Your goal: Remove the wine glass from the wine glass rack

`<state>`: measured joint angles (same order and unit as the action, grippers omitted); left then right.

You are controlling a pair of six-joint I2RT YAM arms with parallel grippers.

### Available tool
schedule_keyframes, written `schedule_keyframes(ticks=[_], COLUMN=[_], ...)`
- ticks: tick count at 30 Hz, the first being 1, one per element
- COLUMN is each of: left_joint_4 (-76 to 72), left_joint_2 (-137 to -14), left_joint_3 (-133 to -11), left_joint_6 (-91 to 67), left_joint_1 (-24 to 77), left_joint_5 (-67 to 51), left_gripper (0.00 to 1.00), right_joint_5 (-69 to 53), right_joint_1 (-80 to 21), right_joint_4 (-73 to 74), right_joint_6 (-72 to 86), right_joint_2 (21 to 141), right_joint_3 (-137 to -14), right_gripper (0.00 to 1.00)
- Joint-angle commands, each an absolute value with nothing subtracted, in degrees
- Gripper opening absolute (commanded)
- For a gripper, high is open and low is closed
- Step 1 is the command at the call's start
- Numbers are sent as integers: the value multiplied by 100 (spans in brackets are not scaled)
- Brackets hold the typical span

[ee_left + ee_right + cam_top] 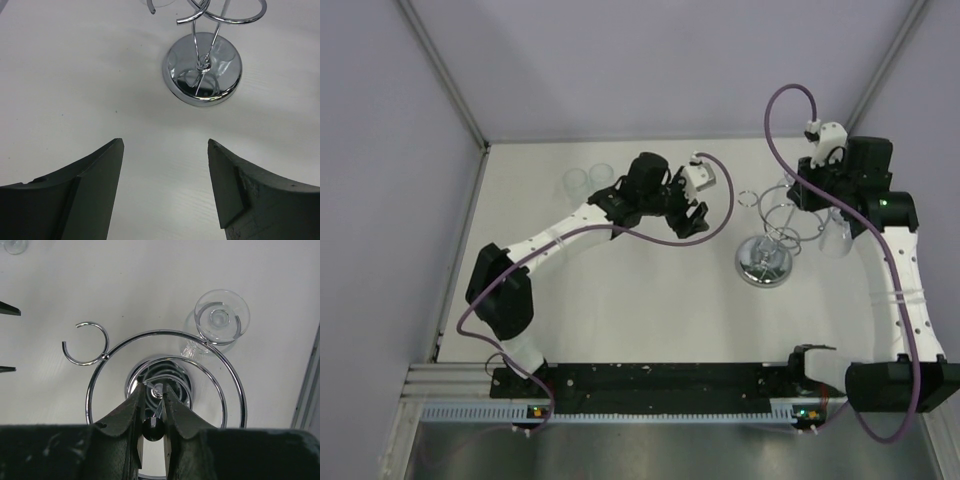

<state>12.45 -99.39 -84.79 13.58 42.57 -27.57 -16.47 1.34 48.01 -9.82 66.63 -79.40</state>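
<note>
The robot's right hand is going to move the rack to the left in the top view next, onto the bare tabletop beside the rack's base, and let go of the rack's knob.
The wine glass rack (766,262) is a chrome stand with a round mirror base, right of centre. It also shows in the left wrist view (205,72) and in the right wrist view (100,385). A clear wine glass (220,317) hangs upside down in one of its small rings, on the rack's right side (835,238). My right gripper (154,387) is above the rack (802,200), shut on the black knob (152,429) at the top of its central stem. My left gripper (165,150) is open and empty, well above the table left of the rack (692,220).
Two more clear glasses (586,179) stand on the table at the back left; one shows in the right wrist view (14,245). An empty open ring (86,343) juts from the rack's left side. Enclosure walls stand on the left, back and right.
</note>
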Motion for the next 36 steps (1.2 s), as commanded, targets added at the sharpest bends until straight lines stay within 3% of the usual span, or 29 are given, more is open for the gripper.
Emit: schedule_keyframes(ticks=[1,18,36], left_joint_4=[1063,1213,1151], left_joint_2=[-9458,-8385,-8297], left_joint_3=[-8192,-6944,-6829], left_joint_6=[1476,1582,1529], left_joint_1=[4149,3709,3524], left_joint_5=[-2330,-2320,-2391], left_gripper=[73,73,73], right_joint_5=[-1995,-1741,535], right_joint_1=[-245,-1221,-2135], right_joint_4=[4052,3437,3050], right_joint_6=[-905,-668,-264], right_joint_2=[6758,7962,8692], right_joint_3=[-8630,-9826,-10380], right_gripper=[0,0,0])
